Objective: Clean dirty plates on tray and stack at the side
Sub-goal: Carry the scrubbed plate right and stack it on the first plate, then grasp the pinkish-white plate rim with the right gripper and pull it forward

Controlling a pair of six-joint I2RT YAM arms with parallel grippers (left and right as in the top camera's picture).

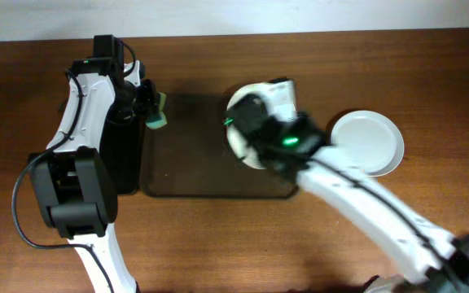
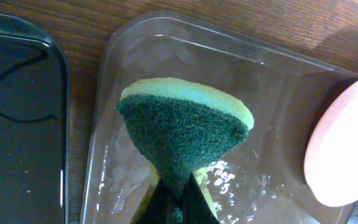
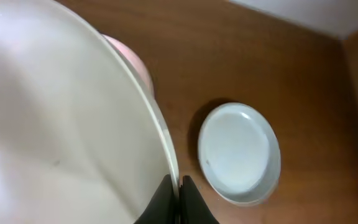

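Note:
The flat white plate is already lying aside, so the robot's right gripper will next swing to the right in the overhead view, off the tray (image 1: 194,155), and then go down over that plate.
Over the right end of the dark brown tray (image 1: 194,155) my right gripper (image 3: 179,186) is shut on the rim of a white plate (image 3: 61,124), held tilted (image 1: 244,130). A second pale plate edge (image 3: 131,62) shows behind it. Another white plate (image 1: 369,142) lies flat on the table to the right of the tray (image 3: 238,152). My left gripper (image 2: 176,202) is shut on a green and yellow sponge (image 2: 182,130), which hangs over the tray's left end (image 2: 166,56), near the corner (image 1: 155,111). In the left wrist view a pale plate (image 2: 344,149) shows at the right.
A narrower glossy black tray (image 1: 124,150) lies left of the brown tray, under my left arm (image 2: 17,124). Wet droplets shine on the tray floor below the sponge. My right arm crosses the table from the lower right corner.

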